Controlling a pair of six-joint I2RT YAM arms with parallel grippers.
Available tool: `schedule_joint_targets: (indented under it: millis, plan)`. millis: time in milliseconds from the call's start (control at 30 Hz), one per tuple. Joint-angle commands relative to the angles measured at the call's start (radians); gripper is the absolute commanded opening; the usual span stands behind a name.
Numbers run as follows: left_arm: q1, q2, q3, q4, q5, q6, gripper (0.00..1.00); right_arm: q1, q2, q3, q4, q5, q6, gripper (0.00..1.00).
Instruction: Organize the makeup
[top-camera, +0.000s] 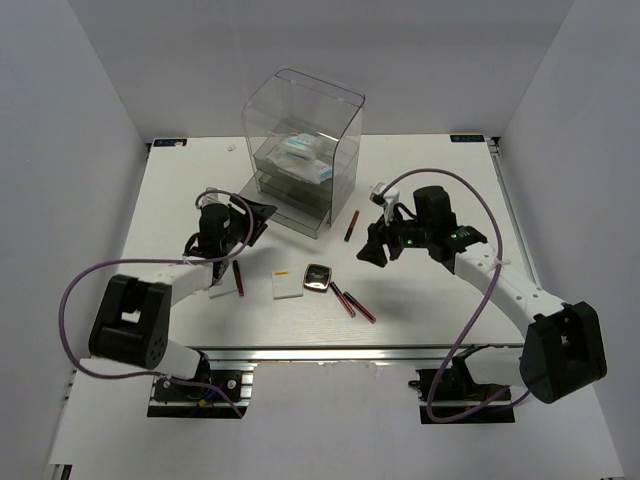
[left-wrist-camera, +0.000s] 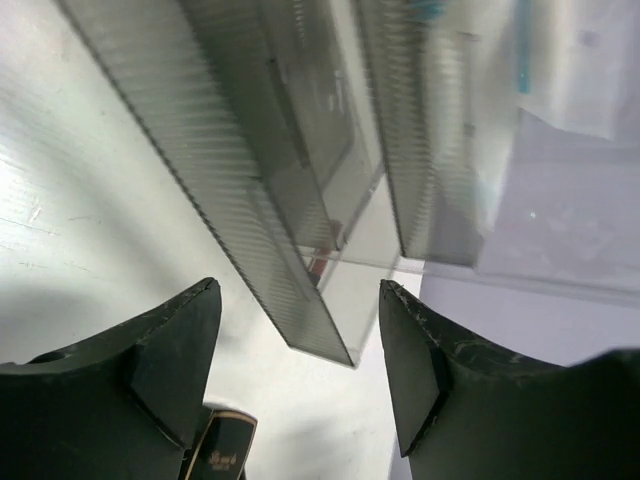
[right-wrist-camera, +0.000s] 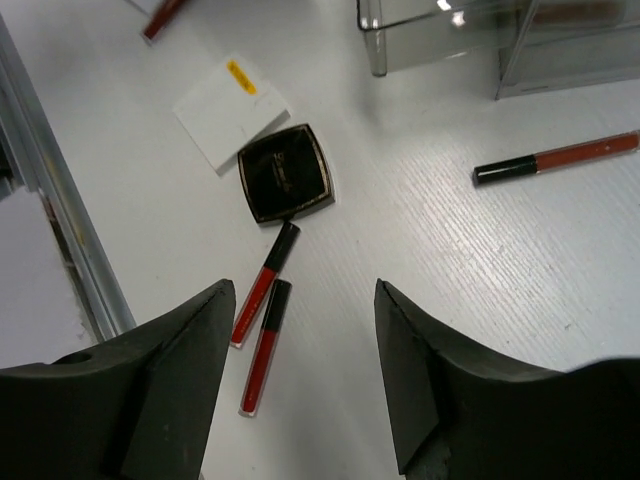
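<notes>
The right gripper moves down and back next onto the red half of the paired stick farther from the compact (top-camera: 318, 276), since that end juts clear of the stick beside it.
My left gripper (top-camera: 248, 222) is open and empty, just left of the clear drawer box (top-camera: 300, 150); in its wrist view the gripper (left-wrist-camera: 300, 300) faces the box's ribbed lower drawers (left-wrist-camera: 250, 200). Two white blue-printed packets (top-camera: 305, 155) lie inside the box. My right gripper (top-camera: 378, 246) is open and empty above the table. Its wrist view (right-wrist-camera: 305, 300) shows the black square compact (right-wrist-camera: 286, 172), a white pad (right-wrist-camera: 232, 112), two red sticks (right-wrist-camera: 262, 285) side by side, and another stick (right-wrist-camera: 560, 157). In the top view, the compact (top-camera: 318, 276) and white pad (top-camera: 286, 285) lie at centre front.
A dark-red stick (top-camera: 240, 278) and a flat pad (top-camera: 222, 290) lie beside my left forearm. One stick (top-camera: 351, 226) lies right of the box. A black gold-edged end of something (left-wrist-camera: 225, 450) shows beside my left finger. The table's metal front rail (top-camera: 330, 352) is near.
</notes>
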Motion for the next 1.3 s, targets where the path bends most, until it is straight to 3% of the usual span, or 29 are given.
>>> schedule_joint_targets:
  millis: [0, 133, 233, 467, 833, 1267]
  plan:
    - [0.000, -0.142, 0.047, -0.131, -0.024, 0.106, 0.74, 0.064, -0.010, 0.014, -0.086, 0.105, -0.094, 0.64]
    - [0.000, -0.303, 0.066, -0.382, -0.085, 0.217, 0.81, 0.137, 0.004, -0.009, -0.166, 0.234, -0.144, 0.63]
    - [0.001, -0.452, 0.072, -0.581, -0.216, 0.274, 0.97, 0.194, 0.044, -0.013, -0.244, 0.326, -0.171, 0.64]
    - [0.001, -0.782, 0.041, -0.881, -0.320, 0.305, 0.98, 0.283, 0.073, -0.070, -0.255, 0.416, -0.177, 0.61]
    - [0.001, -0.957, -0.020, -1.028, -0.272, 0.239, 0.98, 0.383, 0.110, -0.107, -0.232, 0.481, -0.122, 0.59]
    - [0.001, -0.986, -0.034, -1.077, -0.264, 0.231, 0.98, 0.437, 0.200, -0.112, -0.188, 0.565, -0.060, 0.50]
